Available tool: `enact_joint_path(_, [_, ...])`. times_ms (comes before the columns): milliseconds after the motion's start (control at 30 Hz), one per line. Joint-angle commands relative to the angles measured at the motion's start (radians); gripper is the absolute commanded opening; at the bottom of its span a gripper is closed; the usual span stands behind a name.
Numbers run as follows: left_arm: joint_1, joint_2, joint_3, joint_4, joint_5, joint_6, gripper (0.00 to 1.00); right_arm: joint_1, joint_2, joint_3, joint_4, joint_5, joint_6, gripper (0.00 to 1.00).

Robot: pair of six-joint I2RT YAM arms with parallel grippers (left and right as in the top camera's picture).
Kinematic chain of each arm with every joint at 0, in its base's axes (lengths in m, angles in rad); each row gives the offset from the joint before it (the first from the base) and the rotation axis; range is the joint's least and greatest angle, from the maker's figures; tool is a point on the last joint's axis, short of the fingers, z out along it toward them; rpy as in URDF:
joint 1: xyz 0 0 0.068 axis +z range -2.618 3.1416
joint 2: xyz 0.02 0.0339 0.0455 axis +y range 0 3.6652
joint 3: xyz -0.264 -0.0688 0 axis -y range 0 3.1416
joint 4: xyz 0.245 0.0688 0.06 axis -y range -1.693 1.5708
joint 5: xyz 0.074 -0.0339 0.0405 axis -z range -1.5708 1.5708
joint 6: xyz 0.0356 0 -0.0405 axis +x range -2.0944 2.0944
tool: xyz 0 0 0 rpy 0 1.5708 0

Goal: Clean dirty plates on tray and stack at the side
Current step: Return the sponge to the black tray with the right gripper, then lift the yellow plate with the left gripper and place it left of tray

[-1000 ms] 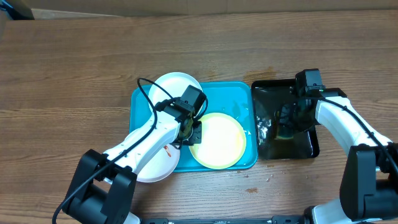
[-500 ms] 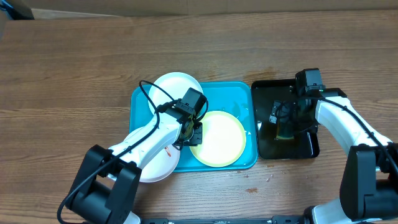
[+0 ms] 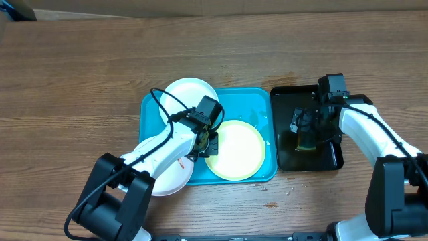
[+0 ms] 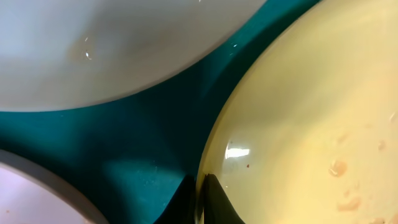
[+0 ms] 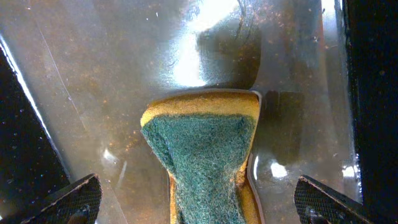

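I will next lift the plate with my left gripper, carry it to the bare table beyond the white plates, lower it and let it go, because that spot is to my left gripper's left in the overhead view.
The turquoise tray (image 3: 249,104) holds a pale yellow plate (image 3: 235,151) on its right half. Two white plates overlap the tray's left side, one at the back (image 3: 189,96) and one at the front (image 3: 168,176) with a red smear. My left gripper (image 3: 206,142) is shut on the pale yellow plate's left rim; the left wrist view shows the rim (image 4: 208,155) pinched between the dark fingertips (image 4: 214,199). My right gripper (image 5: 199,205) stands wide open over a green-and-yellow sponge (image 5: 205,149), its pads clear of the sponge on both sides.
A smaller black tray (image 3: 287,95) with wet, glistening water stands right of the turquoise tray, and the sponge (image 3: 306,142) lies in it. Bare wooden table (image 3: 80,80) surrounds both trays. Water drops lie near the front edge (image 3: 289,192).
My right gripper has opened and let go of the sponge, which now lies in the black tray. My left gripper has closed onto the pale yellow plate's rim.
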Motion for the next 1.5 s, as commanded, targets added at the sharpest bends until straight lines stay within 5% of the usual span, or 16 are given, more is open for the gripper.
enact_joint_path(0, [-0.017,0.016,-0.008,-0.008,0.001,-0.002,0.04,0.003,-0.003,0.003,0.005,0.01,0.001,1.0])
enact_joint_path(700, [-0.082,-0.057,0.352,-0.303,-0.379,0.018,0.04,0.003,-0.003,0.003,0.005,0.01,0.001,1.0])
enact_joint_path(1300, [-0.536,-0.057,0.406,-0.295,-1.345,0.047,0.04,0.003,-0.003,0.003,0.005,0.01,0.002,1.0])
enact_joint_path(1467, [-0.59,-0.057,0.406,-0.286,-1.402,0.047,0.04,0.003,-0.003,0.003,0.005,0.01,0.001,1.0])
